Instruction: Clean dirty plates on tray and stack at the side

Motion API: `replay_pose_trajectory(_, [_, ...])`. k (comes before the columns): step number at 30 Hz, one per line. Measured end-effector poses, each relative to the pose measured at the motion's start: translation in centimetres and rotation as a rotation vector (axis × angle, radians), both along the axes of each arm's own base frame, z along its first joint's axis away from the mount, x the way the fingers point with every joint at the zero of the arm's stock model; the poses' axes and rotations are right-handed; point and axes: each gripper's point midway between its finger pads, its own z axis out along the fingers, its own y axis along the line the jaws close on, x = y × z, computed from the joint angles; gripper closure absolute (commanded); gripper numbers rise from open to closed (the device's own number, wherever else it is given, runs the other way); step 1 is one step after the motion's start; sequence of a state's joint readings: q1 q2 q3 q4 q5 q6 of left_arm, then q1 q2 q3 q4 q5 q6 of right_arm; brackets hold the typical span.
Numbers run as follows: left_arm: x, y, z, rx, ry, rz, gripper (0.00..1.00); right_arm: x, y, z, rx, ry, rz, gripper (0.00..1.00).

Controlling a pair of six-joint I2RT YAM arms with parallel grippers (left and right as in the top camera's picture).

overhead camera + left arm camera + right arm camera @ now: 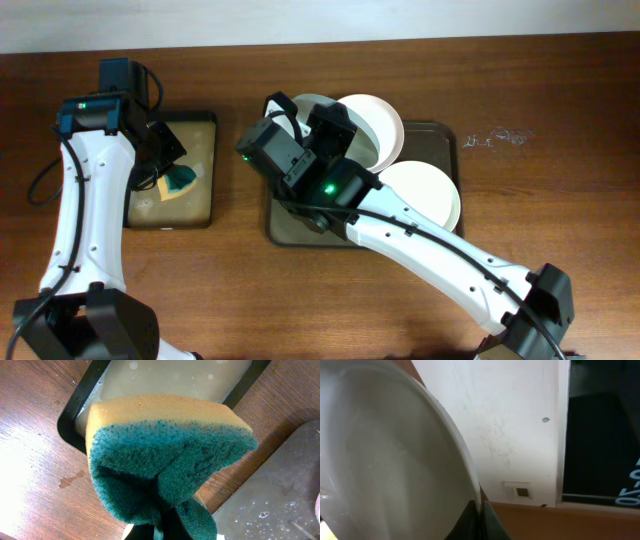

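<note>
My right gripper swings the plate to the right in the overhead view next, then levels and lowers it beside the dark tray (442, 135), where the table is empty.
My right gripper (481, 510) is shut on the rim of a white plate (395, 460) and holds it tilted up, with the far wall behind it. In the overhead view this gripper (330, 122) is over the back left of the dark tray (442, 135). A large white plate (378, 125) lies against its right side and another white edge (312, 102) peeks out behind it. I cannot tell there which one is held. A further plate (425, 195) lies on the tray's right. My left gripper (165, 527) is shut on a yellow and green sponge (165, 450).
The left gripper (163, 170) holds the sponge (180, 182) above a small black tray with a tan inside (196, 122), which also shows in the left wrist view (75, 412). A wet corner of the dark tray (280, 490) shows at right. Water drops (500, 137) lie on the wooden table.
</note>
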State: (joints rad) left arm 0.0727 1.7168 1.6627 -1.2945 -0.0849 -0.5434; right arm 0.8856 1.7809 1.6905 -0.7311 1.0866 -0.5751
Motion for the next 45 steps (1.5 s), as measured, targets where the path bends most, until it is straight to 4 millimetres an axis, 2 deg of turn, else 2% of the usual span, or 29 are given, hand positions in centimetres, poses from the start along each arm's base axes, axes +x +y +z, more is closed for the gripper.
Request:
replay_pose_trajectory(2, [0.0, 0.0, 0.0, 0.0, 0.0, 0.0, 1.0, 0.2, 0.2, -0.5, 0.062, 0.013, 0.004, 0.96])
replay_pose_trajectory(4, [0.0, 0.0, 0.0, 0.0, 0.001, 0.0, 1.0, 0.3, -0.2, -2.9, 0.11, 0.132, 0.036, 0.96])
replay_pose_trajectory(6, [0.0, 0.0, 0.0, 0.0, 0.0, 0.0, 1.0, 0.5, -1.2, -4.6, 0.128, 0.21, 0.029, 0.96])
replay_pose_trajectory(7, [0.0, 0.0, 0.0, 0.0, 0.0, 0.0, 1.0, 0.9, -1.5, -4.8, 0.154, 0.211, 0.015, 0.96])
replay_pose_trajectory(9, [0.0, 0.0, 0.0, 0.0, 0.0, 0.0, 1.0, 1.7, -1.5, -4.7, 0.271, 0.181, -0.017, 0.96])
replay_pose_trajectory(11, [0.0, 0.0, 0.0, 0.0, 0.001, 0.0, 1.0, 2.2, -1.3, -5.6, 0.397, 0.225, -0.019, 0.96])
replay_pose_trajectory(13, [-0.1, 0.0, 0.0, 0.0, 0.003, 0.0, 1.0, 3.3, -2.5, -7.0, 0.579, 0.294, -0.065, 0.96])
replay_pose_trajectory(14, [-0.1, 0.0, 0.0, 0.0, 0.004, 0.0, 1.0, 4.1, -3.8, -7.5, 0.689, 0.325, -0.108, 0.96])
replay_pose_trajectory(16, [-0.1, 0.0, 0.0, 0.0, 0.004, 0.0, 1.0, 6.0, -8.8, -8.7, 0.942, 0.392, -0.248, 0.96])
replay_pose_trajectory(18, [-0.1, 0.0, 0.0, 0.0, 0.004, 0.0, 1.0, 6.7, -14.4, -9.5, 1.109, 0.426, -0.388, 0.96])
replay_pose_trajectory(20, [-0.1, 0.0, 0.0, 0.0, 0.004, 0.0, 1.0, 6.2, -20.7, -10.3, 1.227, 0.436, -0.55, 0.96])
replay_pose_trajectory(23, [-0.1, 0.0, 0.0, 0.0, 0.003, 0.0, 1.0, 5.4, -27.6, -11.1, 1.321, 0.384, -0.706, 0.96])
replay_pose_trajectory(26, [-0.1, 0.0, 0.0, 0.0, 0.004, 0.0, 1.0, 4.1, -33.4, -13.7, 1.392, 0.325, -0.839, 0.96])
replay_pose_trajectory(31, [-0.1, 0.0, 0.0, 0.0, 0.003, 0.0, 1.0, 1.6, -40.5, -19.0, 1.455, 0.217, -0.987, 0.96])
replay_pose_trajectory(34, [0.1, 0.0, 0.0, 0.0, -0.004, 0.0, 1.0, 0.5, -43.0, -21.4, 1.47, 0.168, -1.031, 0.96])
replay_pose_trajectory(36, [0.1, 0.0, 0.0, 0.0, -0.005, 0.0, 1.0, 0.2, -43.6, -22.8, 1.474, 0.157, -1.044, 0.93])
replay_pose_trajectory(37, [0.1, 0.0, 0.0, 0.001, -0.005, 0.0, 1.0, 0.1, -43.5, -23.5, 1.474, 0.162, -1.048, 0.8])
replay_pose_trajectory(38, [0.1, 0.0, 0.0, 0.0, -0.005, 0.0, 1.0, 0.2, -43.5, -23.8, 1.476, 0.163, -1.048, 0.54])
replay_pose_trajectory(40, [0.1, 0.0, 0.0, 0.0, -0.005, 0.0, 1.0, 0.5, -43.6, -23.8, 1.482, 0.153, -1.039, 0.4])
replay_pose_trajectory(43, [0.1, 0.0, 0.0, 0.0, -0.006, 0.0, 1.0, 0.6, -43.5, -23.8, 1.489, 0.155, -1.032, 0.4])
replay_pose_trajectory(45, [0.2, 0.0, 0.1, 0.001, -0.01, 0.0, 1.0, 0.9, -42.7, -23.6, 1.529, 0.176, -0.998, 0.41])
